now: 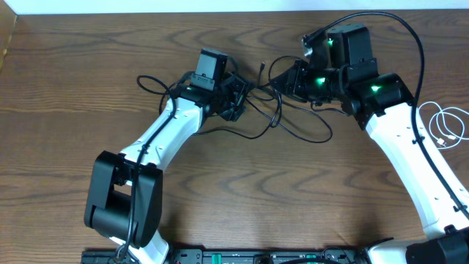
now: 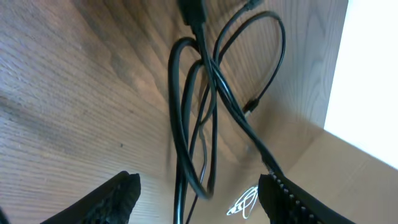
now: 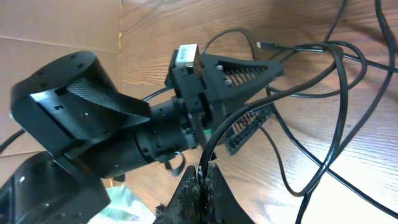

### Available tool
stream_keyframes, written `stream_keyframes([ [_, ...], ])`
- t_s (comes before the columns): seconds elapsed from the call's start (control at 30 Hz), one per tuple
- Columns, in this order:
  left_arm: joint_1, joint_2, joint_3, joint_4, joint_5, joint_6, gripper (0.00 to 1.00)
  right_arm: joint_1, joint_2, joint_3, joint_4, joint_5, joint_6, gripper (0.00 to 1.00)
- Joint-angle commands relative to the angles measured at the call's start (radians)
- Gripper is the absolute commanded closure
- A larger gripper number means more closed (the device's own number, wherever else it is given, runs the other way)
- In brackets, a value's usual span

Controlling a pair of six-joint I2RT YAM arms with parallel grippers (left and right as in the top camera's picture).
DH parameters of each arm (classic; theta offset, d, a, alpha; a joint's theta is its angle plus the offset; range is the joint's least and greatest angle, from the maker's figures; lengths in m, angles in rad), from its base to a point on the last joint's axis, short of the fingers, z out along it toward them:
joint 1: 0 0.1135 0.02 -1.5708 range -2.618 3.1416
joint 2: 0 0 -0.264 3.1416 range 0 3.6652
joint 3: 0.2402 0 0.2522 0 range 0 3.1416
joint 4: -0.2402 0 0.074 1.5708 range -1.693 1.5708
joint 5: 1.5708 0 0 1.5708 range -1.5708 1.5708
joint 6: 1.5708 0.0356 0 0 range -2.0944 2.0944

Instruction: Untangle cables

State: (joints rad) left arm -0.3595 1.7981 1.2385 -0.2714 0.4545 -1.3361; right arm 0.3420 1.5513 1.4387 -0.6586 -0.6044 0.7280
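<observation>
The pinched black cable piece still runs into tangled loops, so my left gripper will next close on the cable between its fingers, then my right gripper will move away to the right and open high above the table.
The long black cable (image 1: pixel 297 125) lies in tangled loops on the wooden table between my two arms. My left gripper (image 1: pixel 236 99) is open, and in the left wrist view strands of the black cable (image 2: pixel 186 124) run between its spread fingers (image 2: pixel 199 179). My right gripper (image 1: pixel 287 81) is shut on a strand of the black cable (image 3: pixel 339 99), pinched at its fingertips (image 3: pixel 204 169). The left gripper also shows in the right wrist view (image 3: pixel 239 81), just beyond the held strand. The white cable (image 1: pixel 448 126) lies coiled on its own at the right edge, far off in the left wrist view (image 2: pixel 245 202).
The wooden table (image 1: pixel 242 198) ends at a white strip along the back. A cardboard wall (image 2: pixel 348 180) stands beyond the table's right end. The arms' own thick black wires (image 1: pixel 410 37) arch over the right arm.
</observation>
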Motion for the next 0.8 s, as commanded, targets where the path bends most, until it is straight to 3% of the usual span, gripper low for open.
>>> stream_keyframes([
  [0.0, -0.013, 0.013, 0.009, 0.005, -0.062, -0.016, 0.34, 0.007, -0.001, 0.006, 0.014, -0.052, 0.024, 0.99],
  [0.17, -0.018, 0.019, 0.009, 0.003, -0.083, -0.014, 0.35, 0.008, -0.001, 0.006, 0.016, -0.084, 0.042, 0.99],
  [0.3, -0.018, 0.020, 0.009, -0.008, -0.087, 0.017, 0.65, 0.008, -0.001, 0.006, 0.016, -0.087, 0.042, 0.99],
  [0.47, -0.017, 0.020, 0.009, -0.046, -0.109, 0.153, 0.92, 0.008, -0.001, 0.006, 0.021, -0.087, 0.044, 0.99],
  [0.6, -0.017, 0.020, 0.009, -0.134, -0.165, 0.279, 0.92, 0.005, -0.001, 0.006, 0.161, -0.189, 0.065, 0.99],
  [0.77, 0.022, 0.020, 0.009, -0.389, -0.251, 0.513, 0.92, -0.060, -0.001, 0.006, 0.591, -0.299, 0.223, 0.99],
])
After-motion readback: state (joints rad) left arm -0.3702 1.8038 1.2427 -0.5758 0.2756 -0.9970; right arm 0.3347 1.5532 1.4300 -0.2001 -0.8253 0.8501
